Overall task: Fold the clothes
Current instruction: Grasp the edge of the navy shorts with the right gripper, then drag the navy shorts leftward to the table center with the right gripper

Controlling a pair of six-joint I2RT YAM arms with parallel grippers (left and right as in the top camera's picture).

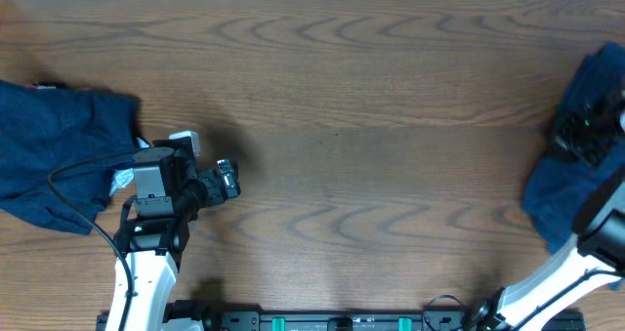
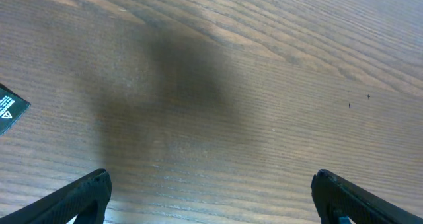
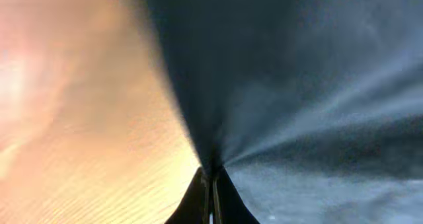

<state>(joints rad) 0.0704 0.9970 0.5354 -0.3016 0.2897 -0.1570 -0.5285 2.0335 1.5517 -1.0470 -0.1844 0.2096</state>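
Note:
My right gripper needs to lift the pinched garment next, carry it to bare wood on the left in the overhead view, lower it and release its edge.
A dark navy garment point(image 1: 54, 150) lies crumpled at the table's left edge, behind my left arm. My left gripper point(image 1: 227, 180) is open and empty over bare wood just right of it; its two fingertips point(image 2: 210, 194) stand wide apart in the left wrist view. Another navy garment point(image 1: 571, 189) lies at the right edge. My right gripper point(image 1: 586, 131) is over it, shut on a pinch of its fabric point(image 3: 297, 85), which pulls up in folds from the closed fingertips point(image 3: 211, 181).
The wooden table point(image 1: 371, 136) spans the view between the two garments. A small black tag with white print point(image 2: 8, 108) lies at the left edge of the left wrist view. A black cable loops over the left garment.

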